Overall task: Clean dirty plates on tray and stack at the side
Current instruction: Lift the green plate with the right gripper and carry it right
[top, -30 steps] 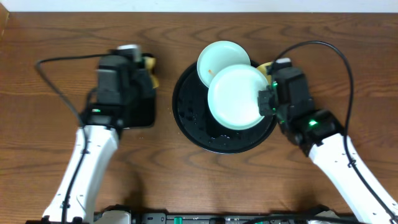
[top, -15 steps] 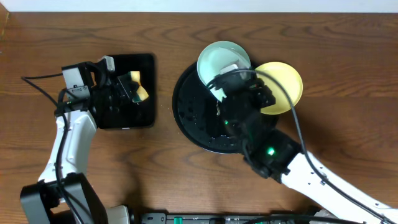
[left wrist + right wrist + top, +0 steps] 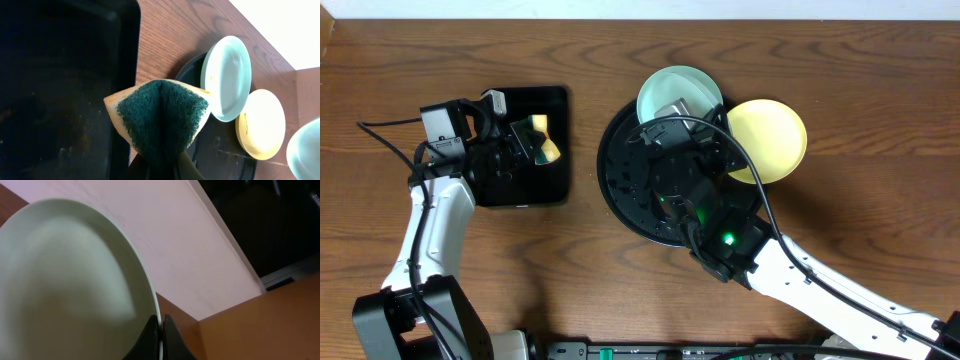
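Observation:
The right gripper swings past the yellow plate point(image 3: 775, 135), away from the round tray, next. It tilts the mint plate flat and down to release on bare tabletop there.
My right gripper point(image 3: 161, 330) is shut on the rim of a pale mint plate point(image 3: 70, 285), held tilted up on edge; overhead, my right arm hides it. A second mint plate point(image 3: 678, 92) rests on the back rim of the round black tray point(image 3: 620, 180). The pale yellow plate point(image 3: 775, 135) lies at the tray's right edge, partly on the rim. My left gripper point(image 3: 527, 140) is shut on a green-and-yellow sponge point(image 3: 160, 117) above the rectangular tray. The left wrist view shows both resting plates, mint point(image 3: 227, 77) and yellow point(image 3: 260, 125).
A small rectangular black tray point(image 3: 555, 180) sits left of the round tray on the wooden table. My right arm point(image 3: 720, 230) crosses the round tray from the front right. Cables trail from both arms.
My right arm swung left over the round tray and tipped the mint plate up on edge, uncovering the yellow plate. My left arm drew back left with the sponge.

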Available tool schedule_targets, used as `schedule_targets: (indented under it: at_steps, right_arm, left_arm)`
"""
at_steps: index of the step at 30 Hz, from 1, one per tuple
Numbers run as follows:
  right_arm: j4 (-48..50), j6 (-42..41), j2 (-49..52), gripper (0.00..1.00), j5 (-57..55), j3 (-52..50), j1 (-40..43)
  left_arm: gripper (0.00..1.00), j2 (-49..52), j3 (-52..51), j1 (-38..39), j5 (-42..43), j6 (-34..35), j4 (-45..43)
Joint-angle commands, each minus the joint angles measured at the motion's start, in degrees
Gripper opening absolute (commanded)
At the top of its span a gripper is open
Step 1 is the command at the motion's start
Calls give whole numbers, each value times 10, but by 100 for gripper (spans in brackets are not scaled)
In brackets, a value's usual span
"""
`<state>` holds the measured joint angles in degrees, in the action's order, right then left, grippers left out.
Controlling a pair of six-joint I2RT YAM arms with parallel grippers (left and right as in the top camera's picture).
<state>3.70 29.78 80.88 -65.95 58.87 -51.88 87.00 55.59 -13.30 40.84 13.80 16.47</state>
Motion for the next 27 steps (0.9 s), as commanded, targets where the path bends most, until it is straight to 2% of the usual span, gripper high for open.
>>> schedule_targets:
  at_steps: [1,6,10,12,15,18,22,27]
  right_arm:
    - [1,-51,-12,1,11,4,12]
    - [-55,-113,-34,1,78,5,55]
    - [-186,-249,-85,1,317,23,131]
    - [-224,-293,-106,1,443,34,201]
    - [-244,-306,-123,1,636,40,339]
    - [-262,-317,-117,1,761,40,487]
    - [-280,-339,-80,1,820,40,646]
    - [-242,-355,7,1,827,40,760]
  left_arm:
    - [8,-2,-1,0,14,-17,-5]
    - [8,-2,-1,0,14,-17,-4]
    - [8,-2,-1,0,14,-17,-5]
    - [8,-2,-1,0,14,-17,-4]
    - [8,-2,-1,0,14,-17,-2]
    - [8,-2,-1,0,14,-17,4]
    - [8,-2,-1,0,14,-17,4]
    - [8,-2,-1,0,14,-17,7]
